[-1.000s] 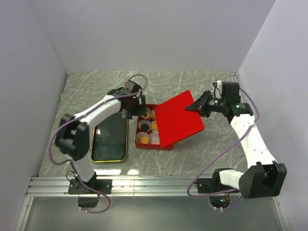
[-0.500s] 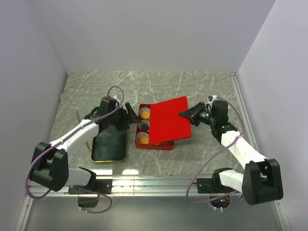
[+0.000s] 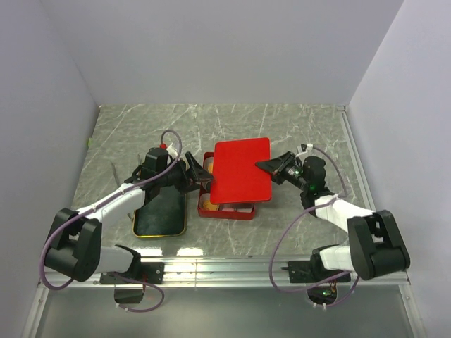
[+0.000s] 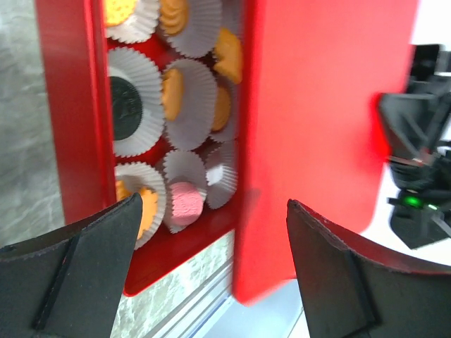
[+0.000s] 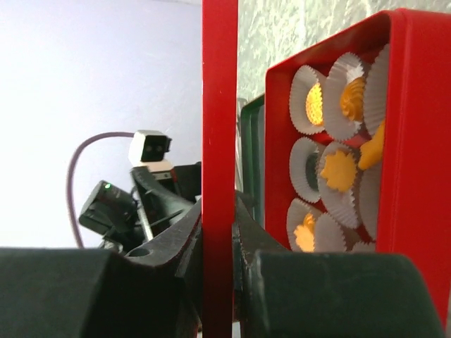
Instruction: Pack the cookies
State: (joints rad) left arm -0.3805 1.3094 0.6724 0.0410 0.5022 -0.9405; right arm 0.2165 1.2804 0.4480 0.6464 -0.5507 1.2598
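The box is below my right gripper and to its left in the top view, so I will move the gripper down toward the red box (image 3: pixel 225 210) (image 5: pixel 393 141) to let go of the lid.
The cookies (image 4: pixel 173 91) sit in white paper cups inside the red box (image 4: pixel 70 105): mostly orange, one black (image 4: pixel 127 105), one pink (image 4: pixel 184 203). They also show in the right wrist view (image 5: pixel 338 171). My right gripper (image 3: pixel 268 167) is shut on the right edge of the red lid (image 3: pixel 239 169) and holds it flat over the box (image 3: pixel 225 210), covering most of it. In the right wrist view the lid (image 5: pixel 218 105) is edge-on between the closed fingers of the gripper (image 5: pixel 218 211). My left gripper (image 3: pixel 194 172) is open and empty at the box's left side; its wrist view (image 4: pixel 215 204) looks under the lid (image 4: pixel 324 127).
A black tray with a gold rim (image 3: pixel 160 208) lies on the marble table left of the box, under my left arm. White walls stand on three sides. A metal rail (image 3: pixel 225 271) runs along the near edge.
My right gripper has carried the lid left and levelled it over the box, hiding most of the cookies. My left arm has drawn back and risen a little to the box's left side.
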